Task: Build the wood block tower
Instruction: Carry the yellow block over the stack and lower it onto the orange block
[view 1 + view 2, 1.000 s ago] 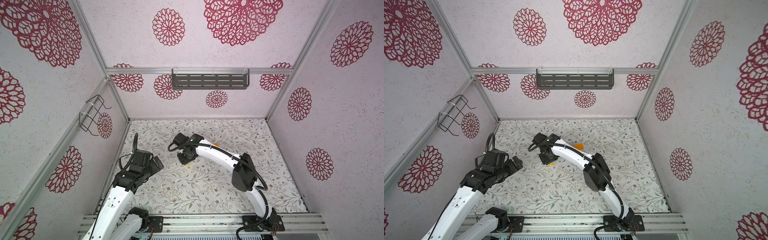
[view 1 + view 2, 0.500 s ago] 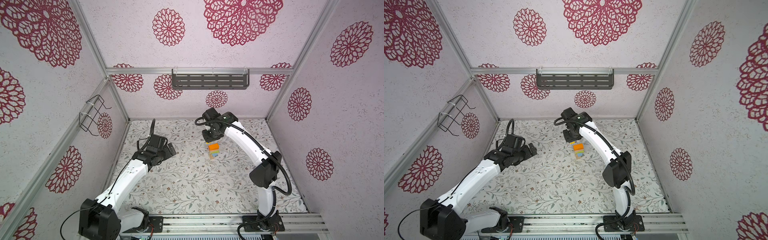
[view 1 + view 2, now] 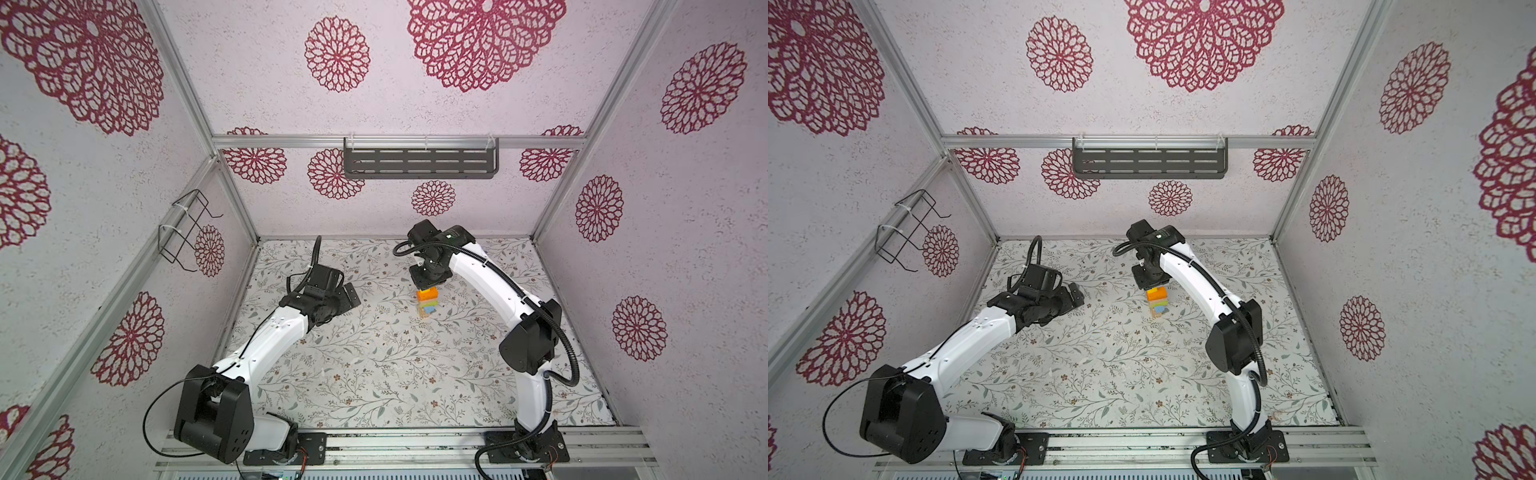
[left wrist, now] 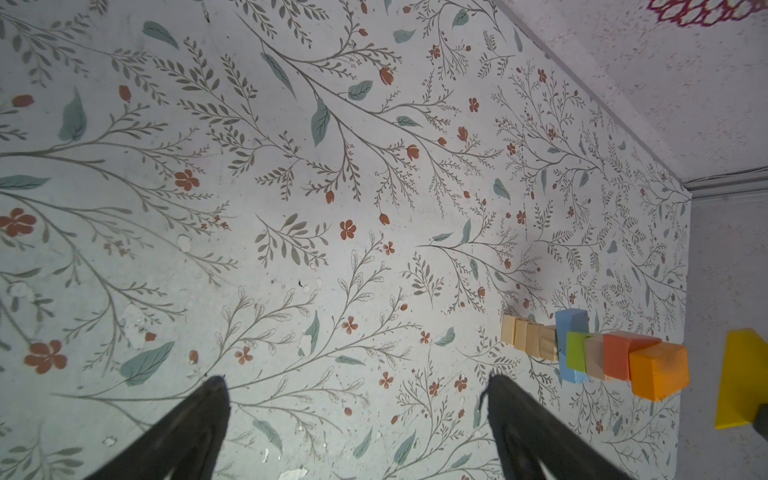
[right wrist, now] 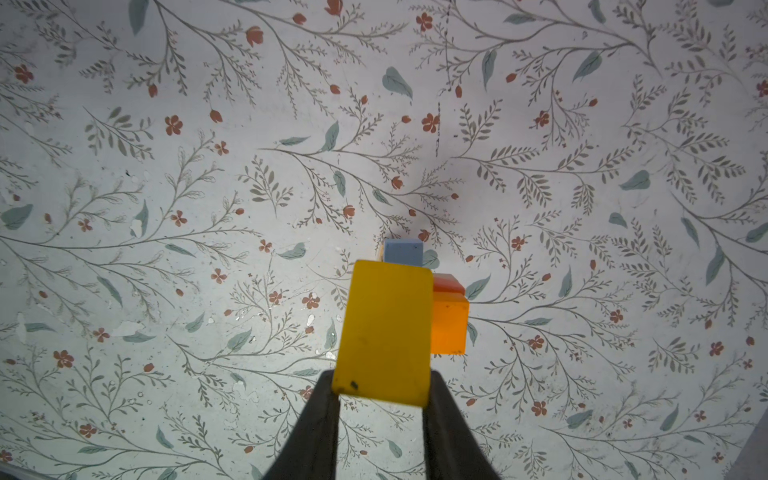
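Note:
Orange shows past only one side of the yellow block (image 5: 384, 332), so the robot's right gripper next needs to shift that way and down onto the orange block's top (image 5: 449, 326) to release.
The wood block tower (image 3: 428, 302) (image 3: 1157, 304) stands at the back middle of the table, with an orange block (image 3: 428, 294) on top. In the left wrist view the tower (image 4: 623, 357) shows natural cubes, then blue, green, plain, red-orange and orange pieces. My right gripper (image 3: 428, 283) (image 5: 381, 376) hangs just above it, shut on a yellow block (image 5: 384, 332) (image 4: 744, 378). The yellow block covers most of the tower's top; the orange block (image 5: 449, 328) and a blue piece (image 5: 403, 251) stick out beside it. My left gripper (image 3: 350, 296) (image 4: 357, 380) is open and empty, left of the tower.
A grey slotted shelf (image 3: 419, 163) hangs on the back wall and a wire basket (image 3: 187, 232) on the left wall. The floral table (image 3: 374, 365) is walled in on three sides, with the arm bases on the front rail.
The right gripper has swung from the left middle of the table to above the tower, carrying the yellow block. The left arm has stretched out towards the back.

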`<state>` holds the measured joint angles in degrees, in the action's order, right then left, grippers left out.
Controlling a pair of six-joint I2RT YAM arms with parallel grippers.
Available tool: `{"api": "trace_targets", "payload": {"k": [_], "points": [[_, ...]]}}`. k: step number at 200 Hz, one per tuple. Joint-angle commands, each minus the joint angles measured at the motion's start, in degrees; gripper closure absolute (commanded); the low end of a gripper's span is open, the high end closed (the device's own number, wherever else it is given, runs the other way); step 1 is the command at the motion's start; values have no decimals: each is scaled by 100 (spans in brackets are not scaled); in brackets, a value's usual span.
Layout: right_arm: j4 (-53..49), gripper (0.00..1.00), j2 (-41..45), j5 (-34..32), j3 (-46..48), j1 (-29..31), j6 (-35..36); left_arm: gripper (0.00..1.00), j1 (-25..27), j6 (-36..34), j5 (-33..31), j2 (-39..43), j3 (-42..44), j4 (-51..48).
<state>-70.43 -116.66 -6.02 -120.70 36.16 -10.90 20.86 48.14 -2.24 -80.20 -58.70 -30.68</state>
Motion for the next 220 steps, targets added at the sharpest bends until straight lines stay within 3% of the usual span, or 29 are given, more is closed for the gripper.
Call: {"api": "trace_targets", "payload": {"k": [1,165,220], "points": [[91,77,238,-85,226,-129,151,0,57,-50,31,-48,-67,133],[346,79,572,134,658,-320,184,0,101,-24,-31,-41,-116,36],[364,73,605,91,713,-319,176,0,134,-15,-61,-6,-157,-17]]}}
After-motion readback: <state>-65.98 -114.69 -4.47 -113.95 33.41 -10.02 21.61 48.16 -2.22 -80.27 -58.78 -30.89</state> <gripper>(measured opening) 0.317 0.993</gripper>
